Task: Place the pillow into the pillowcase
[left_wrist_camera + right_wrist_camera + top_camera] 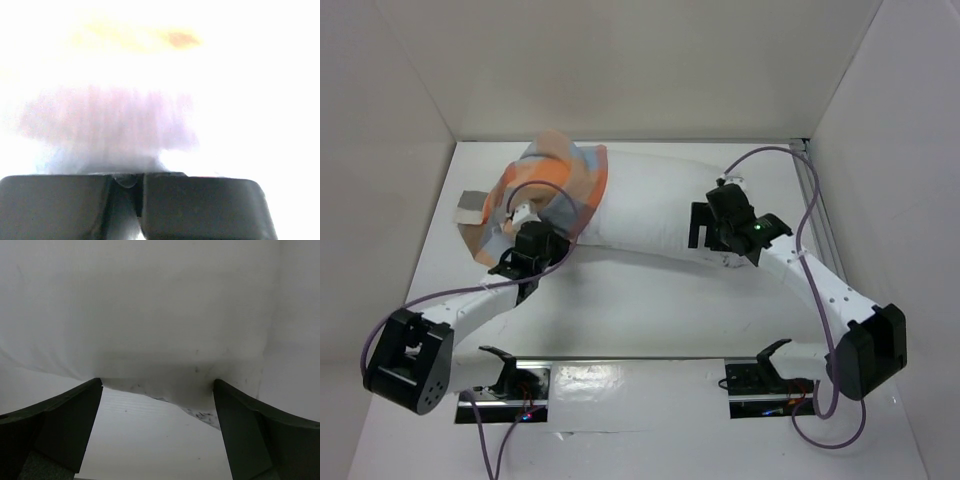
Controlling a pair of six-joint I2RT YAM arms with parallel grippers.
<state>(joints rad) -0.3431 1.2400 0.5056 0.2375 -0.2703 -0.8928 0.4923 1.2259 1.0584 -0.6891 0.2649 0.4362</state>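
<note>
The rim of the pillowcase goes outward to the pillow's far edge next. My left gripper rises, draws it and releases it there, since that edge lies outward of my gripper.
The plain white pillow point(645, 205) lies across the back of the table. Its left end is inside the checked orange, grey and blue pillowcase point(555, 178). My left gripper point(520, 218) sits at the near edge of the pillowcase. In the left wrist view its jaws point(134, 181) are shut, with a thin fold of the pillowcase point(107, 125) pinched at the tips; the fabric is blurred and overexposed. My right gripper point(700, 226) is open at the pillow's right end. In the right wrist view both fingertips point(95, 387) touch the lower edge of the pillow point(150, 315), which shows between them.
White walls close in the table point(145, 440) on the left, back and right. A grey flap point(470, 207) lies at the pillowcase's left side. A metal rail point(640, 358) runs along the near edge between the arm bases. Purple cables loop over both arms.
</note>
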